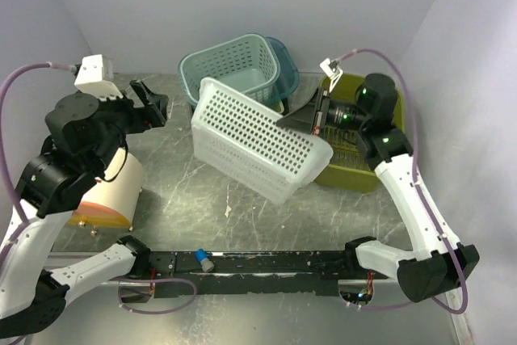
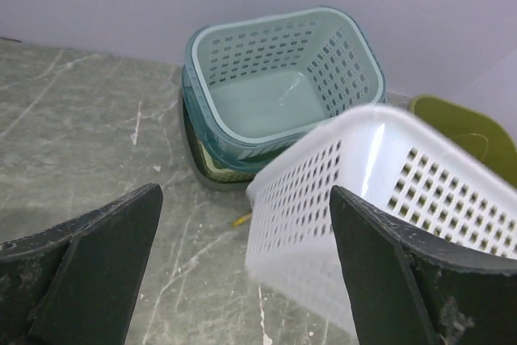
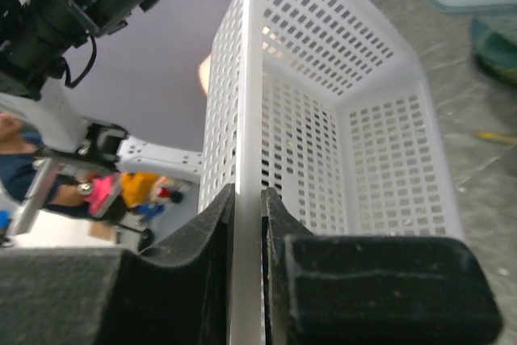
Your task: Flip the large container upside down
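Note:
The robot's right gripper will next lower the tipped container to the left in the top view onto the bare tabletop and let go of it there, because that part of the tabletop is free.
The large container is a white perforated basket (image 1: 254, 139), tipped on its side above the table with a perforated outer face turned up toward the top camera. My right gripper (image 1: 300, 119) is shut on its rim; the right wrist view shows the white rim (image 3: 248, 119) pinched between both fingers, with the basket's inside (image 3: 380, 151) beyond. My left gripper (image 1: 153, 103) stands open to the left of the basket, apart from it. In the left wrist view the basket's end wall (image 2: 323, 224) shows between the spread fingers (image 2: 97, 272), untouched.
A teal basket (image 1: 238, 66) stacked in other baskets stands at the back, close behind the white one. An olive green bin (image 1: 351, 169) sits at the right under my right arm. A cream and orange tub (image 1: 109, 191) is at the left. A small yellow piece (image 2: 242, 218) lies on the table.

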